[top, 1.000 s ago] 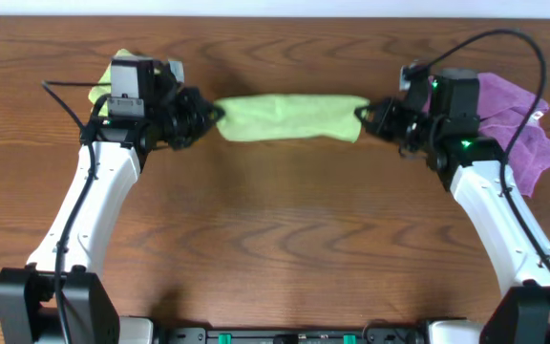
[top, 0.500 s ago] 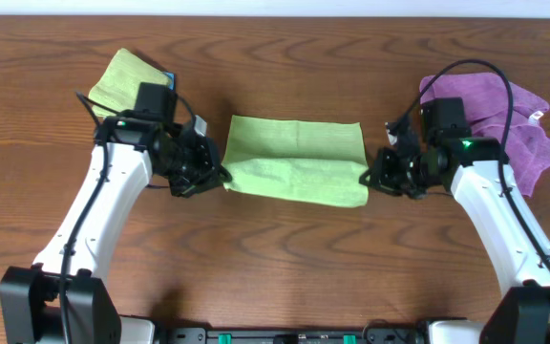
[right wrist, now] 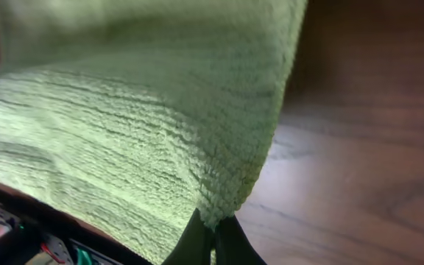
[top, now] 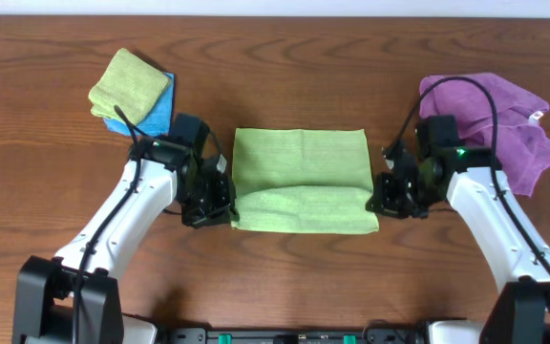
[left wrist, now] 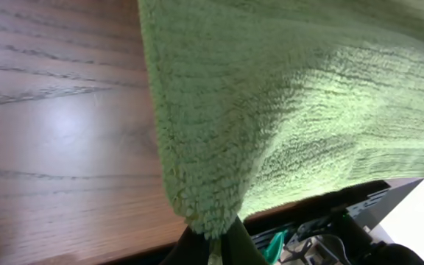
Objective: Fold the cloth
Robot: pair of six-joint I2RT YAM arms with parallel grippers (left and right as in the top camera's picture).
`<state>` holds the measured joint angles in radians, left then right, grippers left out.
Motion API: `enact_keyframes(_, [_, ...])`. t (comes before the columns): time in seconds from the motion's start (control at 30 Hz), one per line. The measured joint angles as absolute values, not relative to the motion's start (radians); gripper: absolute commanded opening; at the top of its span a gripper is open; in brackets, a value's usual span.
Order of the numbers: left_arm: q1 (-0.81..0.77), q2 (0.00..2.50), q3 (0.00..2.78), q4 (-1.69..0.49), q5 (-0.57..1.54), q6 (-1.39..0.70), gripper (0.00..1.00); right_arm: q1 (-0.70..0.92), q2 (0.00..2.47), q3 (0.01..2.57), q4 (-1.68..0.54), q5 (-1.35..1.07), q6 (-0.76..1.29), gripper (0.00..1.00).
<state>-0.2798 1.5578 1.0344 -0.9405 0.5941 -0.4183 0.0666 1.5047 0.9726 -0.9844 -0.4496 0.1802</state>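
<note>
I will move my right gripper outward over the green cloth's far corner (top: 362, 134) by the purple cloth and release the green cloth's pinched corner, as its far part is uncovered.
A light green cloth (top: 301, 179) lies spread across the middle of the wooden table, its near edge held up by my grippers. My left gripper (top: 227, 214) is shut on the cloth's near left corner, and the left wrist view shows the cloth (left wrist: 271, 110) pinched between the fingers (left wrist: 213, 246). My right gripper (top: 374, 205) is shut on the near right corner, and the right wrist view shows the cloth (right wrist: 146, 103) pinched between its fingers (right wrist: 213, 239).
A folded yellow-green cloth (top: 122, 88) lies on a blue one (top: 157, 113) at the far left. A crumpled purple cloth (top: 504, 119) lies at the far right, behind my right arm. Bare wood lies in front of the green cloth.
Both grippers have drawn the cloth's corners toward the near edge of the table. The cloth went from a narrow raised band to a wide spread sheet on the table.
</note>
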Motion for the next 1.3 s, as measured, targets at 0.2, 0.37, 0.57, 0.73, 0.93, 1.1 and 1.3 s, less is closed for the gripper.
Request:
enact_keyframes(0.2, [-0.280, 1.558, 1.034, -0.915, 0.593, -0.426, 0.06, 0.067, 1.505, 0.893, -0.955, -0.442, 0.174, 0.02])
enact_keyframes(0.37, [-0.280, 1.558, 1.032, -0.819, 0.593, -0.476, 0.06, 0.067, 1.505, 0.892, -0.860, -0.436, 0.174, 0.01])
enact_keyframes(0.57, [-0.280, 1.558, 1.031, -0.645, 0.589, -0.559, 0.06, 0.067, 1.505, 0.892, -0.714, -0.404, 0.191, 0.01])
enact_keyframes(0.73, [-0.280, 1.558, 1.031, -0.548, 0.542, -0.626, 0.06, 0.067, 1.505, 0.892, -0.574, -0.369, 0.206, 0.01])
enact_keyframes(0.93, [-0.280, 1.566, 1.031, -0.429, 0.489, -0.666, 0.06, 0.067, 1.530, 0.892, -0.412, -0.353, 0.216, 0.01])
enact_keyframes(1.1, [-0.280, 1.645, 1.031, -0.320, 0.484, -0.685, 0.06, 0.067, 1.567, 0.892, -0.311, -0.336, 0.223, 0.01])
enact_keyframes(1.3, [-0.280, 1.707, 1.030, -0.235, 0.478, -0.686, 0.06, 0.067, 1.638, 0.892, -0.206, -0.314, 0.233, 0.01])
